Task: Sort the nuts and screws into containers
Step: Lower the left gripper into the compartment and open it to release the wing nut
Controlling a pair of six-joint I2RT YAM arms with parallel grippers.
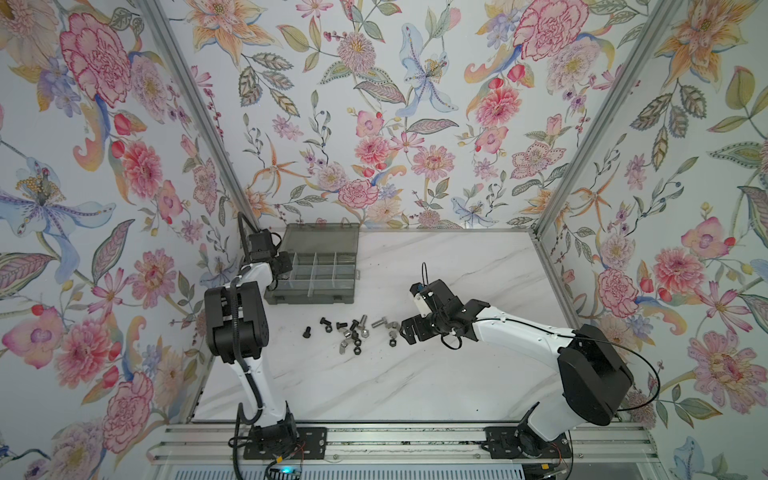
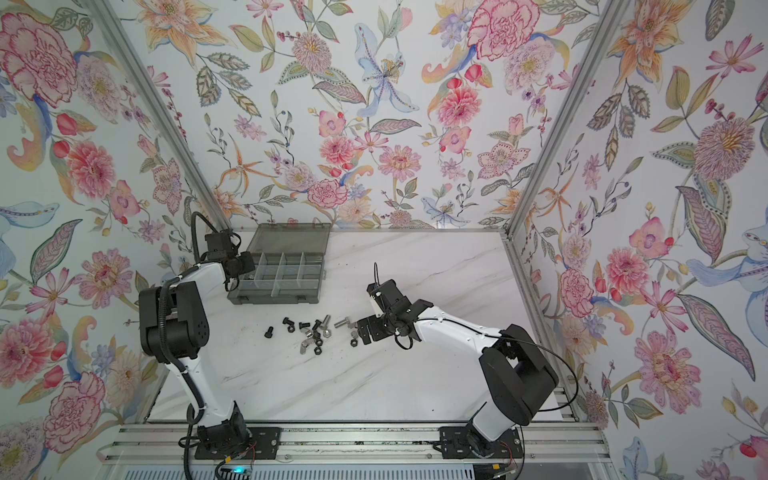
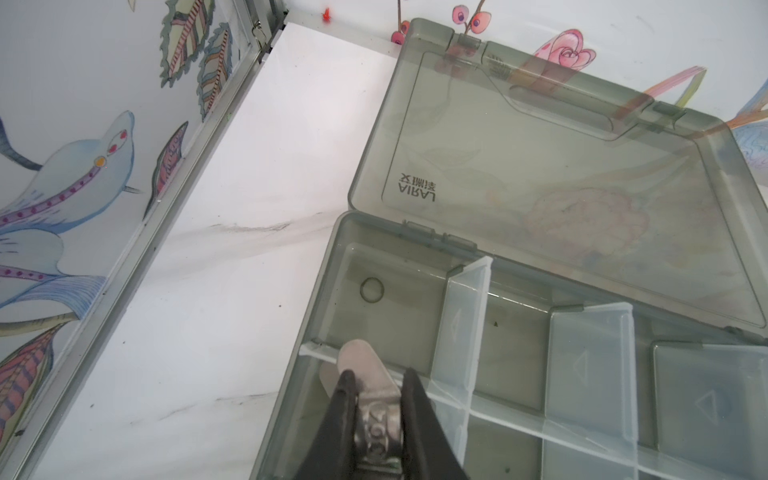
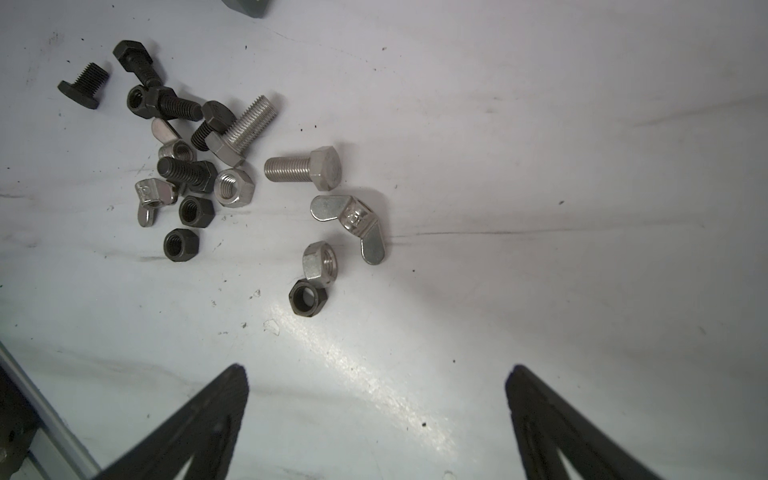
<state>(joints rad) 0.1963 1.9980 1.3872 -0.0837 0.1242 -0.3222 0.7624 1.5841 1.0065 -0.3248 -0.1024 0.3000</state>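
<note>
My left gripper draws back over the end cell of the box by the frame bar (image 3: 310, 416) next and releases the wing nut, because another silver wing shows in that cell.
My left gripper (image 3: 378, 378) is shut on a silver wing nut (image 3: 359, 359) and holds it over the left-end containers of the smoky-grey organiser box (image 3: 320, 291). In both top views the left gripper (image 1: 282, 270) (image 2: 245, 268) hangs at the box's (image 1: 309, 297) (image 2: 274, 298) left end. Loose screws and nuts (image 1: 353, 332) (image 2: 316, 332) lie in a cluster on the table in front of the box. My right gripper (image 4: 376, 374) (image 1: 405, 330) is open just right of them, nothing between its fingers. Nearest it lie a black nut (image 4: 307, 297), a silver nut (image 4: 320, 259), a wing nut (image 4: 353, 220) and a silver hex screw (image 4: 307, 168).
The box's lid (image 3: 540, 166) (image 1: 320, 239) stands open, leaning back toward the flowered rear wall. Thin clear dividers (image 3: 465, 324) split the box into cells. An aluminium frame rail (image 3: 124, 249) runs along the table's left edge, close to the box. The white marble table (image 1: 374, 386) stretches toward the arm bases.
</note>
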